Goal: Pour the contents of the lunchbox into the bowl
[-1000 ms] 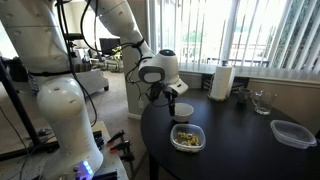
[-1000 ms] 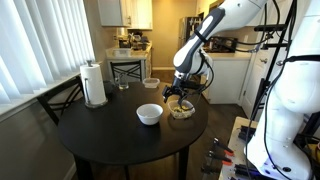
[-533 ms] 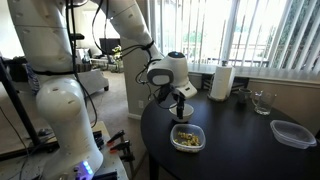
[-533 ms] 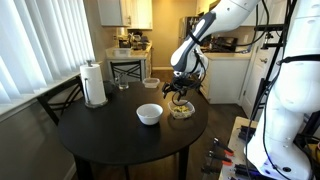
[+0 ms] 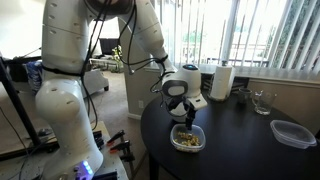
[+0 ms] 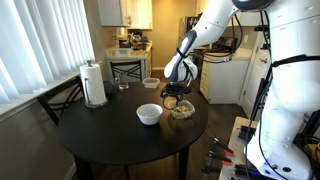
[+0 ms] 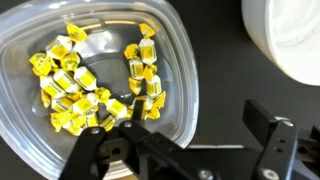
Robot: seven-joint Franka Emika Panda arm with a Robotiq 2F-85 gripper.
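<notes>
The lunchbox's bowl side is already between my gripper's open fingers, so next I should move my gripper outward along it to the lunchbox rim's outer corner (image 5: 201, 128) (image 7: 187, 133).
The lunchbox (image 7: 90, 75), a clear rounded-square container, holds the contents (image 7: 95, 85), yellow and white wrapped bits. It sits on the dark round table in both exterior views (image 5: 187, 138) (image 6: 182, 110). The white bowl (image 7: 290, 40) stands right beside it; it also shows in an exterior view (image 6: 149, 114). My gripper (image 7: 199, 116) is open and low over the lunchbox's side wall. One finger (image 7: 136, 110) is inside over the bits; the other (image 7: 265, 120) is outside over the table. The gripper also shows in both exterior views (image 5: 186, 112) (image 6: 177, 99).
A paper towel roll (image 5: 222, 82) (image 6: 94, 85), a clear glass cup (image 5: 262, 101) (image 6: 123, 84) and a flat lidded clear container (image 5: 292, 133) (image 6: 150, 82) stand on the table's far part. A chair (image 6: 55, 100) is beside the table.
My gripper has swung and come down from above the bowl area to the lunchbox, now straddling its wall. The lunchbox and bowl have not moved.
</notes>
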